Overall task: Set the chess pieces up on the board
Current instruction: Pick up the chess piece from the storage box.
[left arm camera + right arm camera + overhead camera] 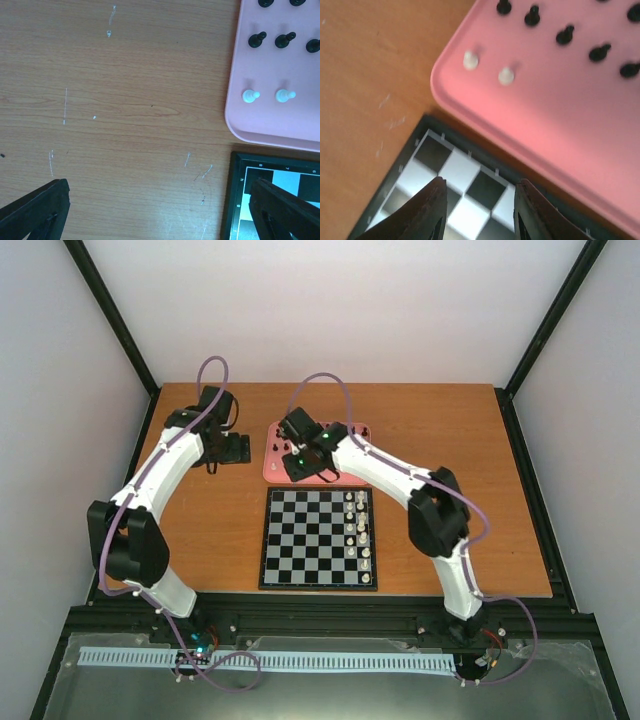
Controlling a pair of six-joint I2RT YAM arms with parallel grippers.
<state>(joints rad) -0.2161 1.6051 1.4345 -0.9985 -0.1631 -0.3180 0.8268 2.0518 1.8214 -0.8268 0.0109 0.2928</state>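
My right gripper moves outward and lowers onto the white pawn farther from the tray's corner (506,76) next, since that pawn stands outward of and below it.
The board (300,540) lies in front of the arms, with cream-white chess pieces (357,535) lined up in its two right columns. Behind it, the pink tray (275,465) holds black pieces (564,34) and two white pieces (470,60). My right gripper (479,210) hovers over the board's far left corner (445,165) beside the tray edge, open with nothing between its fingers. My left gripper (160,210) stands wide open over bare table, left of the tray (265,125) and the board corner (237,200). Two white pawns (250,96) and black pawns (257,39) show on the tray.
The right arm (380,470) reaches across the tray and hides part of it. The wooden table (200,530) is bounded by black frame posts and white walls at the back and sides.
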